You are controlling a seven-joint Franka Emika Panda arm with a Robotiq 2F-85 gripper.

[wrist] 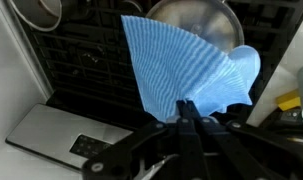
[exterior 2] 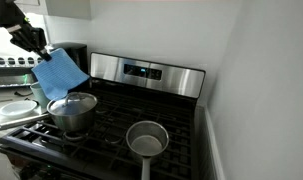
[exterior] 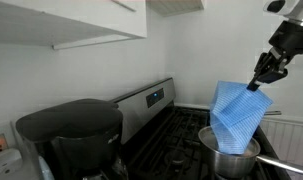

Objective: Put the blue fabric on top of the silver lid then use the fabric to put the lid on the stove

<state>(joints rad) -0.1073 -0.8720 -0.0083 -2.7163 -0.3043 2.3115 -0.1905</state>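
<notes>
My gripper should next move down and over the dome of the silver lid (exterior 2: 72, 102) (wrist: 196, 17) below it, toward the second pot, to let go of the fabric's edge, because the fabric is still dangling.
My gripper (exterior: 261, 82) (exterior 2: 44, 53) (wrist: 185, 104) is shut on a corner of the blue fabric (exterior: 237, 112) (exterior 2: 59, 72) (wrist: 176, 65), which hangs down in the air. The cloth dangles just above the silver lid (exterior 2: 72, 102) (wrist: 196, 17), which sits on a steel pot (exterior: 231, 158) on the stove (exterior 2: 171, 125) (exterior: 166, 135). In an exterior view the cloth's lower edge reaches the pot's rim and hides the lid. In the wrist view the lid's shiny dome shows behind the cloth.
A second steel pot with a long handle (exterior 2: 146, 140) sits at the stove's front. A black round-topped appliance (exterior: 71, 130) stands on the counter beside the stove. The steel back panel with display (exterior 2: 146, 71) (wrist: 61, 140) runs along the wall. Cabinets (exterior: 71, 20) hang overhead.
</notes>
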